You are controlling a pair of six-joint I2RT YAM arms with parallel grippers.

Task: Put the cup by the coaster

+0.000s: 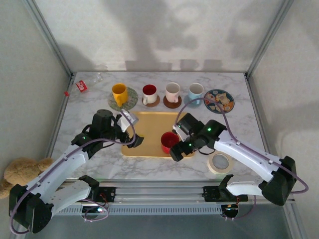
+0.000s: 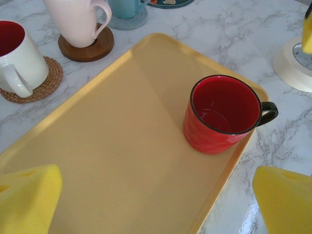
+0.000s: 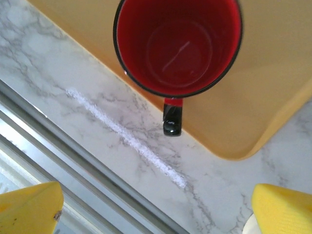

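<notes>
My right gripper needs to lower next toward the cup (image 3: 178,44) to straddle its black handle (image 3: 172,119), which lies below my open fingers, pointing at them from the tray's edge.
A red cup (image 1: 169,142) with a black rim and handle stands upright and empty near the front right corner of the yellow tray (image 1: 147,127). In the right wrist view the cup (image 3: 178,44) has its handle pointing toward my right gripper (image 3: 158,209), which hangs open over the marble just off the tray's edge with nothing between its yellow pads (image 3: 285,207). My left gripper (image 2: 156,204) is open over the tray (image 2: 112,156), left of the cup (image 2: 222,114). An empty patterned coaster (image 1: 219,100) lies at the back right. From above, the right gripper (image 1: 176,151) is beside the cup and the left gripper (image 1: 135,141) is at the tray's left edge.
Along the back, several mugs sit on coasters: yellow (image 1: 119,93), white with red inside (image 1: 149,93), pink (image 1: 172,92), blue (image 1: 195,91). A tape roll (image 1: 220,162) lies right of the tray. A red packet (image 1: 81,86) is at the back left.
</notes>
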